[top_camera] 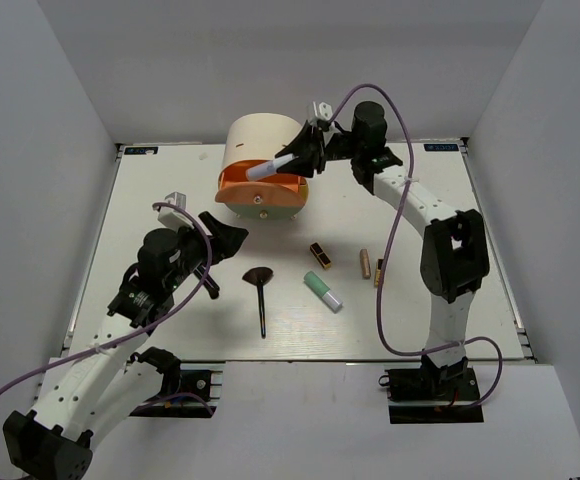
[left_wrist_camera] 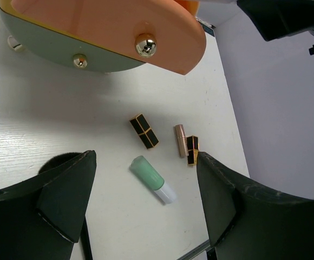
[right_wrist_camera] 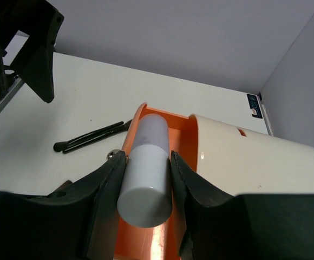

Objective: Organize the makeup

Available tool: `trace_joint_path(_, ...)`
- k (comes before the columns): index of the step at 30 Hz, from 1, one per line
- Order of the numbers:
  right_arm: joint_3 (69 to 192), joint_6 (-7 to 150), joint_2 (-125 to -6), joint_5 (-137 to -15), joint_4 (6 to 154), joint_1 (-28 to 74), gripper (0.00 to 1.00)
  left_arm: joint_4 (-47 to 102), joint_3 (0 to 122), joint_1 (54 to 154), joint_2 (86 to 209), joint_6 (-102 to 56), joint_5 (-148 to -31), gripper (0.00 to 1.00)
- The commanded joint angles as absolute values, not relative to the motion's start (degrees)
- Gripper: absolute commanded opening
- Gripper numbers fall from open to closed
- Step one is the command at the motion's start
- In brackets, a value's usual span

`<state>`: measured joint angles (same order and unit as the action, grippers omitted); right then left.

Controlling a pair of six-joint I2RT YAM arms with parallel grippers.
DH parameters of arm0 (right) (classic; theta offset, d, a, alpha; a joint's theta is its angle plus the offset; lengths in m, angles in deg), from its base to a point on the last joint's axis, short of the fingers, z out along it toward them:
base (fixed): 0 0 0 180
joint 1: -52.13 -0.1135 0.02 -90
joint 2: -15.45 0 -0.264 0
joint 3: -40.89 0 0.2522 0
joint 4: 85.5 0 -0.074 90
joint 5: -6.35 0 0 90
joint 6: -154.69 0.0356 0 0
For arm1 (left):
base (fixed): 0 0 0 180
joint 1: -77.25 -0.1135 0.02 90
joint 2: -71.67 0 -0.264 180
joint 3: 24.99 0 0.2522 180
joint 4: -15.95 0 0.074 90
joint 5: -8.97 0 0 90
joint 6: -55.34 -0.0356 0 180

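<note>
I will next move the small white bottle [top_camera: 270, 168] with my right gripper to the left in the top view and down inside the open orange drawer, because the bottle still hangs above.
My right gripper [right_wrist_camera: 146, 160] is shut on the small white bottle [right_wrist_camera: 149, 135], holding it tilted over the open orange drawer [right_wrist_camera: 181, 135] of the round cream box [top_camera: 260, 145]. From above, the bottle [top_camera: 270, 168] points left from the right gripper [top_camera: 295, 158]. My left gripper [left_wrist_camera: 146, 200] stands open and empty over the table, left of the loose makeup. On the table to its right lies the mint-green tube [left_wrist_camera: 152, 179]. Beyond it are a black-and-gold lipstick [left_wrist_camera: 144, 130], a rose-gold tube [left_wrist_camera: 180, 140] and a second lipstick [left_wrist_camera: 192, 149]. The black fan brush [top_camera: 260, 290] lies nearby.
The cream box's orange drawer [top_camera: 260, 190] juts out toward the table's middle, its gold knob [left_wrist_camera: 145, 45] above the left gripper. A thin black stick brush [right_wrist_camera: 89, 138] lies by the left arm. White walls enclose the table on three sides.
</note>
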<state>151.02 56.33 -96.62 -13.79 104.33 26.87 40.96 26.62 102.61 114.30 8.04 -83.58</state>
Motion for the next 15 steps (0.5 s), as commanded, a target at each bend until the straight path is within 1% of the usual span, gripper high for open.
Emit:
trace_joint_path(1, 155.0, 60.7, -97.0, -13.5, 114.7, 26.3, 0.0, 41.4, 26.7, 102.9, 113.1, 8.2, -83.1, 0.84)
trace_joint_path(6, 150.7, 61.3, -97.8, -16.6, 120.8, 25.1, 0.0, 40.4, 26.0, 102.9, 113.4, 8.6, -83.6, 0.84)
trace_joint_path(15, 148.8, 58.9, -99.2, -21.9, 121.3, 23.0, 0.0, 39.7, 25.8, 102.9, 114.2, 8.6, -84.1, 0.84)
